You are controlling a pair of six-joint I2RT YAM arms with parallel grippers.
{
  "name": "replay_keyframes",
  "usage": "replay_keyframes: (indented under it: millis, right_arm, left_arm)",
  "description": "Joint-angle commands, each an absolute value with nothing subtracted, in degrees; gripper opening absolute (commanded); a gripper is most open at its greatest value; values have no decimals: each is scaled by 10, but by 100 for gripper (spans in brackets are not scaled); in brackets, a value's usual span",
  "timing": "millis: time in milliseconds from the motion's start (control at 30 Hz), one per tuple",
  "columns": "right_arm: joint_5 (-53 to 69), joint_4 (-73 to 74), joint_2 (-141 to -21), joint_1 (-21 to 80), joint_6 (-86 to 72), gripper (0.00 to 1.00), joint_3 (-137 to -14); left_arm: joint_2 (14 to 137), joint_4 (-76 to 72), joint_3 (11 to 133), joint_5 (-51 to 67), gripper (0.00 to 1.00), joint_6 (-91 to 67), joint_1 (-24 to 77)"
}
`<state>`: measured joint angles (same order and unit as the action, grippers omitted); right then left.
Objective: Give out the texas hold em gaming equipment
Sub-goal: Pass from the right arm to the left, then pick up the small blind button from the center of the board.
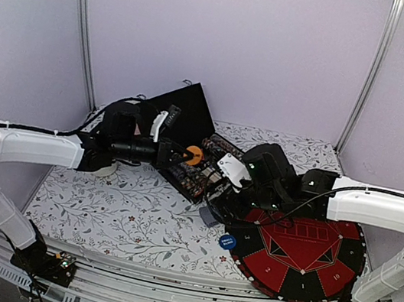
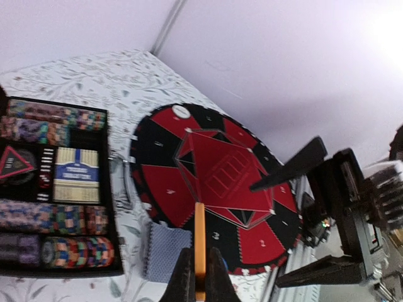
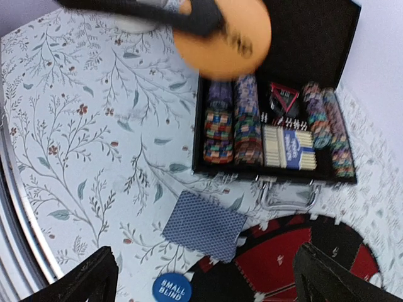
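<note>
The blue "small blind" disc is the next thing my right gripper moves down and back onto, as it lies below and back of the gripper, clear of the cards.
My left gripper is shut on an orange button disc, held on edge above the open black case. The case holds rows of multi-coloured poker chips and a boxed card deck. A blue-backed stack of playing cards lies on the cloth in front of the case. Beside it is a blue "small blind" disc. My right gripper hangs open above the cards, holding nothing.
A round red and black poker mat covers the right of the floral cloth, with a small white disc at its far edge. The case lid stands up behind. A pale round cup sits under the left arm.
</note>
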<state>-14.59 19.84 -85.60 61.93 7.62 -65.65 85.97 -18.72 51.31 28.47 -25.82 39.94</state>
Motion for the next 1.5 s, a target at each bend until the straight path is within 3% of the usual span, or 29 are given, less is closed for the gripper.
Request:
replay_keyframes:
  millis: [0, 167, 533, 1200, 1467]
  right_arm:
    - [-76, 340, -890, 613, -102, 99, -644]
    - [-51, 426, -981, 613, -180, 99, -660]
    - [-65, 450, -1091, 609, -167, 98, -722]
    - [-77, 474, -1137, 603, -138, 46, -722]
    - [-79, 489, -1104, 602, -145, 34, -745]
  left_arm:
    - [823, -114, 501, 183, 0, -221, 379]
    - [799, -93, 502, 151, 0, -202, 373]
    - [790, -81, 498, 148, 0, -198, 369]
    - [764, -71, 489, 137, 0, -180, 346]
    - [754, -68, 486, 135, 0, -174, 338]
